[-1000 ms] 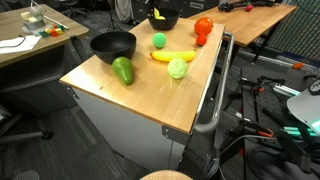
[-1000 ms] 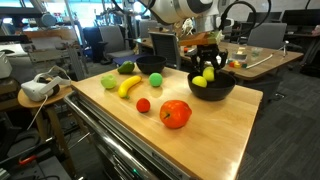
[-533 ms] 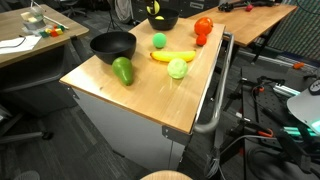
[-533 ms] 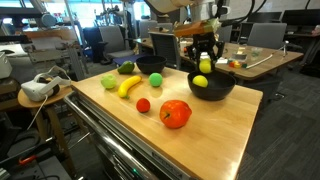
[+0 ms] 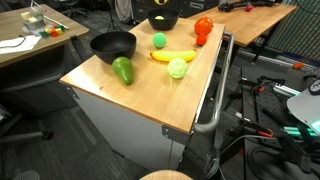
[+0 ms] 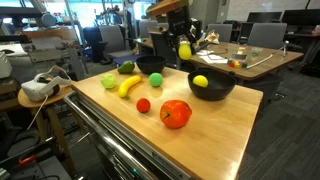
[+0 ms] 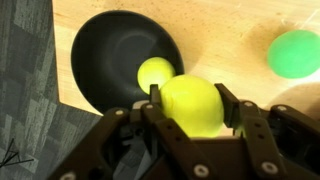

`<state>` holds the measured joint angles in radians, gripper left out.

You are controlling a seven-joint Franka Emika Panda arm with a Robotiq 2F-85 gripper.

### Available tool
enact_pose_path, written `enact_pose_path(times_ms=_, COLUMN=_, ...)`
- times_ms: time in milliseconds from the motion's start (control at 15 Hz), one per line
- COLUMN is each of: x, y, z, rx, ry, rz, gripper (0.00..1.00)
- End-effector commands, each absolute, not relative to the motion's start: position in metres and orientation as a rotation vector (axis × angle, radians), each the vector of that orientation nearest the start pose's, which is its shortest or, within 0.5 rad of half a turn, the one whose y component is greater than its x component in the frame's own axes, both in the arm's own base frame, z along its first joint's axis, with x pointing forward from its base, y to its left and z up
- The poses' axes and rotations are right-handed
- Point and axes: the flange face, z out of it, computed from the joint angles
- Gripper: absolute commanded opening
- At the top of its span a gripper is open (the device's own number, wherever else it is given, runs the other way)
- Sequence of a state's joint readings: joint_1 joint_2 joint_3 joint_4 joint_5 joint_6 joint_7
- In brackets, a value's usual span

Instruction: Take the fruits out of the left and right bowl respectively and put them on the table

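Note:
My gripper is still high up near the edge of the black bowl, so next it will move away from the bowl and down to release the yellow ball on the bare tabletop between green ball and big red fruit.
My gripper (image 6: 185, 42) is shut on a yellow-green round fruit (image 7: 190, 104) and holds it in the air above and beside a black bowl (image 6: 214, 92). In the wrist view my gripper (image 7: 192, 98) hangs over that bowl (image 7: 100, 45). A second yellow fruit (image 7: 154, 72) lies inside it and also shows in an exterior view (image 6: 200, 81). A second black bowl (image 6: 150, 65) stands further along the table and looks empty in an exterior view (image 5: 112, 45).
On the wooden table (image 6: 210, 125) lie a big red fruit (image 6: 175, 113), a small red ball (image 6: 143, 105), a banana (image 6: 129, 86), a green ball (image 6: 156, 79), a pale green apple (image 6: 108, 81) and a dark green avocado (image 5: 122, 70). Desks and chairs stand around.
My gripper has risen out of the bowl with the yellow-green fruit and moved sideways towards the table's middle. One yellow fruit stays in the bowl.

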<state>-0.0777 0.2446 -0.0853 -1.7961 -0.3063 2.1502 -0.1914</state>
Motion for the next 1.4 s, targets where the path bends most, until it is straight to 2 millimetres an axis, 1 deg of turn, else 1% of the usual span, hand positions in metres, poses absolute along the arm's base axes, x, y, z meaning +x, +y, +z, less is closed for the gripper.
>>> enact_pose_path(times_ms=0, x=0.574, y=-0.093, z=0.409, rx=-3.385, ry=-0.459, rz=-0.138, gripper=0.30)
enact_pose_path(times_ms=133, x=0.550, y=-0.086, z=0.383, rx=-3.363, ry=-0.528, rz=-0.125, gripper=0.30)
enact_pose_path(times_ms=200, x=0.541, y=-0.083, z=0.370, rx=-3.352, ry=-0.563, rz=-0.107, gripper=0.30)
enact_pose_path(times_ms=267, x=0.536, y=-0.082, z=0.355, rx=-3.354, ry=-0.598, rz=-0.077, gripper=0.30)
enact_pose_path(times_ms=400, x=0.526, y=-0.078, z=0.332, rx=-3.342, ry=-0.673, rz=-0.040, gripper=0.30)
enact_pose_path(times_ms=467, x=0.522, y=-0.076, z=0.324, rx=-3.341, ry=-0.705, rz=-0.028, gripper=0.30)
enact_pose_path(times_ms=600, x=0.514, y=-0.075, z=0.317, rx=-3.348, ry=-0.750, rz=-0.028, gripper=0.31)
enact_pose_path(times_ms=667, x=0.510, y=-0.076, z=0.316, rx=-3.350, ry=-0.760, rz=-0.033, gripper=0.80)
enact_pose_path(times_ms=733, x=0.509, y=-0.078, z=0.318, rx=-3.347, ry=-0.769, rz=-0.047, gripper=0.79)
enact_pose_path(times_ms=800, x=0.508, y=-0.080, z=0.324, rx=-3.344, ry=-0.768, rz=-0.084, gripper=0.81)
enact_pose_path(times_ms=867, x=0.508, y=-0.082, z=0.331, rx=-3.342, ry=-0.772, rz=-0.114, gripper=0.88)
enact_pose_path(times_ms=1000, x=0.510, y=-0.083, z=0.358, rx=-3.286, ry=-0.812, rz=-0.223, gripper=1.00)
enact_pose_path(times_ms=1200, x=0.516, y=-0.079, z=0.417, rx=-3.268, ry=-0.921, rz=-0.322, gripper=1.00)
enact_pose_path(times_ms=1267, x=0.522, y=-0.080, z=0.435, rx=-3.289, ry=-0.943, rz=-0.378, gripper=1.00)
enact_pose_path(times_ms=1333, x=0.533, y=-0.085, z=0.448, rx=-3.326, ry=-0.921, rz=-0.434, gripper=1.00)
